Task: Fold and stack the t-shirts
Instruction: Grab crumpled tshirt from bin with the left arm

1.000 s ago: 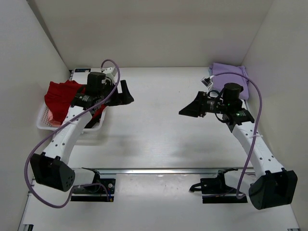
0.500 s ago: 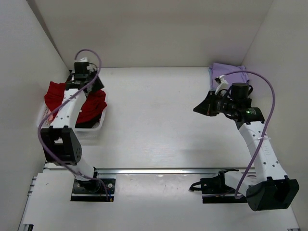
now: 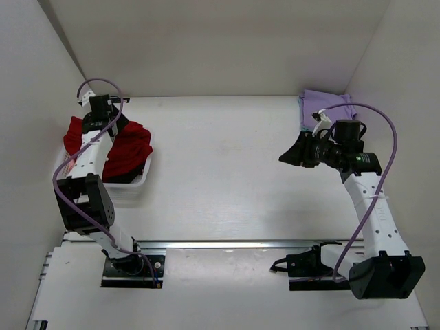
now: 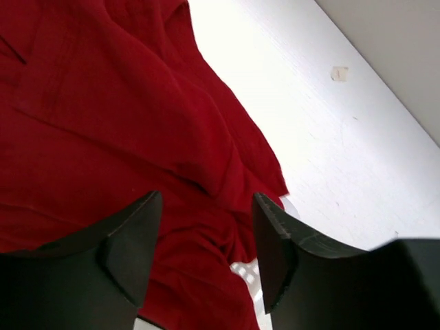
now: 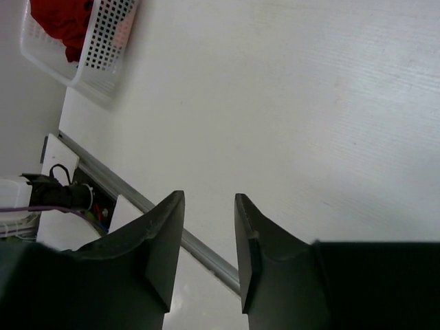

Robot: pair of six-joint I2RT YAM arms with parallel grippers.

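I will lower my left gripper down onto a raised fold of the red t-shirt (image 3: pixel 128 148) (image 4: pixel 210 184) and close on the cloth, because the fold shows between the gripper's open fingers.
A deep red t-shirt (image 3: pixel 128 148) lies crumpled in the white basket (image 3: pixel 127 187) at the left. In the left wrist view it (image 4: pixel 103 103) fills the left half of the frame, spilling over the basket's lattice (image 4: pixel 249 272). My left gripper (image 3: pixel 112 128) hangs open and empty just above it, the jaws (image 4: pixel 206 199) apart with red cloth showing between them. A folded pale lavender t-shirt (image 3: pixel 328 107) lies at the far right corner. My right gripper (image 3: pixel 291 152) hovers open and empty over bare table, left of the lavender shirt, and also shows in the right wrist view (image 5: pixel 209 197).
White walls close in the table on the left, back and right. A metal rail (image 3: pixel 227 243) runs along the near edge by the arm bases. The basket (image 5: pixel 103 55) with red cloth (image 5: pixel 62 20) shows far off in the right wrist view.
My left arm has swung from over the table back to the left, above the red shirt in the basket. My right gripper has drawn back a little to the right.
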